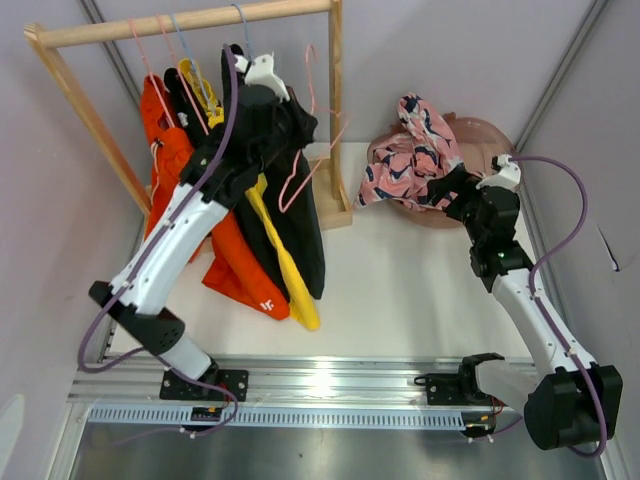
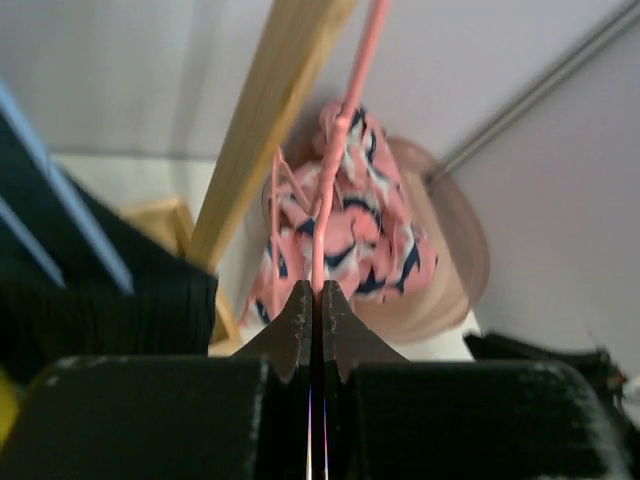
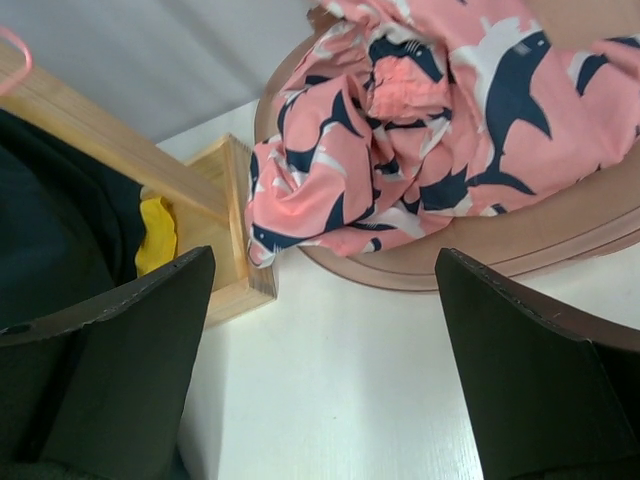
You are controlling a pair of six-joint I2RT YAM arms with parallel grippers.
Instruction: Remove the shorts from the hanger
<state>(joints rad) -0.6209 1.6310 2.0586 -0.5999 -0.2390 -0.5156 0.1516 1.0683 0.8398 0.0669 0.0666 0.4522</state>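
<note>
My left gripper will lift the pink hanger next. Then it will move the hanger away from my base to the rack's top bar (image 1: 307, 8) beside the post.
Orange shorts (image 1: 235, 260), black shorts (image 1: 300, 230) and yellow shorts (image 1: 292, 275) hang on hangers from the wooden rack (image 1: 190, 22). The pink shorts (image 1: 410, 160) with a shark print lie bunched in a pinkish-brown bowl (image 1: 490, 135) at the back right, off any hanger. My left gripper (image 1: 298, 125) is raised by the rack and shut on the wire of a bare pink hanger (image 2: 335, 170), seen in the left wrist view (image 2: 313, 290). My right gripper (image 1: 447, 190) is open and empty, just in front of the bowl (image 3: 560, 230) and the shark-print shorts (image 3: 400, 130), above bare table (image 3: 325, 258).
The rack's upright post (image 2: 270, 110) and its wooden foot (image 3: 230, 240) stand between the hanging clothes and the bowl. Black fabric with blue hanger bars (image 2: 60, 230) fills the left of the left wrist view. A metal rail (image 1: 320, 385) runs along the near edge.
</note>
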